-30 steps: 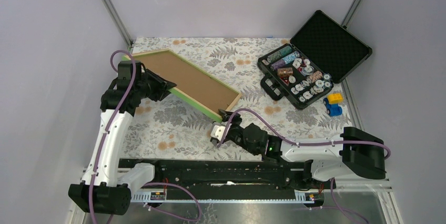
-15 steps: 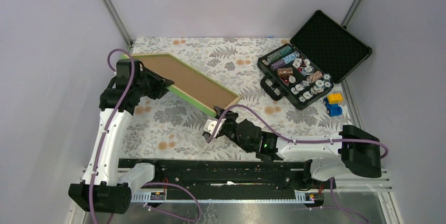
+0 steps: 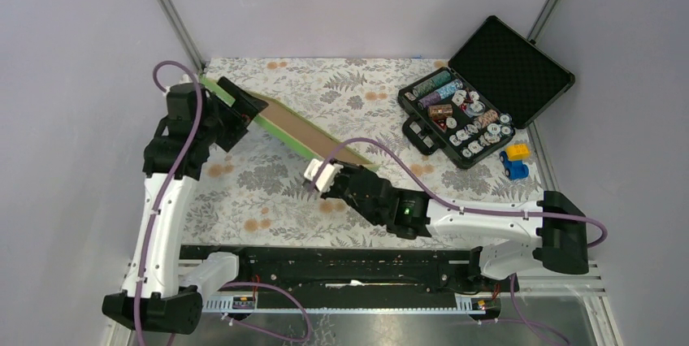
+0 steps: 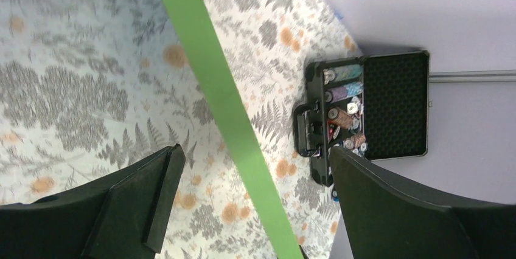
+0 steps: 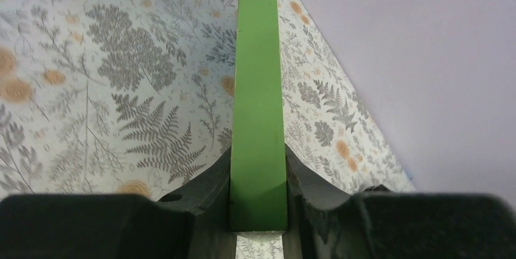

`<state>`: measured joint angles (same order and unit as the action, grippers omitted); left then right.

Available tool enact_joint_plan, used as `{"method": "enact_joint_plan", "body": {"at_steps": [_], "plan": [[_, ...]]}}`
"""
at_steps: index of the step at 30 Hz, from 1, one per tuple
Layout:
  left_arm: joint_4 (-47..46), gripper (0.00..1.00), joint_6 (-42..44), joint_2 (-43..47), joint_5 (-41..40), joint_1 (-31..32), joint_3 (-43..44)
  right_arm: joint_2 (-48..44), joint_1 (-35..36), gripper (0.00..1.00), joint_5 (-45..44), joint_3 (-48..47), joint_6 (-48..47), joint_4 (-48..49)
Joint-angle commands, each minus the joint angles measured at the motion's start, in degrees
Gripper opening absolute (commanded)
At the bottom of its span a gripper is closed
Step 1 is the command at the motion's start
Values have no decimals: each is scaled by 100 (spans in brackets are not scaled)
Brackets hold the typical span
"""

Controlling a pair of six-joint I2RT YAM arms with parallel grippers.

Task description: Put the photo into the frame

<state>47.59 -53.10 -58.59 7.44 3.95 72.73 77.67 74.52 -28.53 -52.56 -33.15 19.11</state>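
Note:
My right gripper will next swing outward and turn the frame [image 3: 286,136] over, because its brown backing faces up. Then it will lower the frame's end onto the floral cloth beyond and let go.
The frame [image 3: 286,136] stands tipped up on its long edge across the left middle of the table, with its green face [image 4: 225,101] and a strip of brown backing showing. My right gripper [image 3: 335,172] is shut on the frame's near right end. In the right wrist view the green bar [image 5: 258,89] sits clamped between both fingers [image 5: 210,180]. My left gripper [image 3: 238,110] is open at the frame's far left end. Its fingers [image 4: 146,192] stand wide on either side of the green bar without touching it. The photo is not in view.
A black hinged case of chips [image 3: 471,110] lies open at the back right, also in the left wrist view [image 4: 365,113]. A small blue and yellow toy [image 3: 514,161] sits beside it. The floral cloth [image 3: 268,200] covers the table, with grey walls close around.
The frame has gone from lying back-up to standing steeply on edge. My right gripper shut on its near end and moved up and left. My left gripper opened and let go of the far end.

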Motion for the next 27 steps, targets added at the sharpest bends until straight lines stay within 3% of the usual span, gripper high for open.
{"method": "enact_joint_plan", "body": {"at_steps": [1, 6, 11, 16, 27], "plan": [[-163, 99, 803, 344, -359, -8, 811, 95, -13, 0, -760, -1073, 1664, -606], [-321, 99, 1428, 823, -721, -8, 1324, 93, -346, 0, -612, -1634, 3125, -1452], [-855, 99, 1773, 1417, -724, -8, 1382, 11, -1510, 0, 599, -1722, 5457, -2121], [-967, 99, 1815, 1582, -574, -8, 1331, 14, -2288, 0, 1681, -1283, 6653, -1522], [-998, 99, 1723, 1761, -399, -8, 549, 443, -2381, 0, 1350, -44, 7457, 455]]}}
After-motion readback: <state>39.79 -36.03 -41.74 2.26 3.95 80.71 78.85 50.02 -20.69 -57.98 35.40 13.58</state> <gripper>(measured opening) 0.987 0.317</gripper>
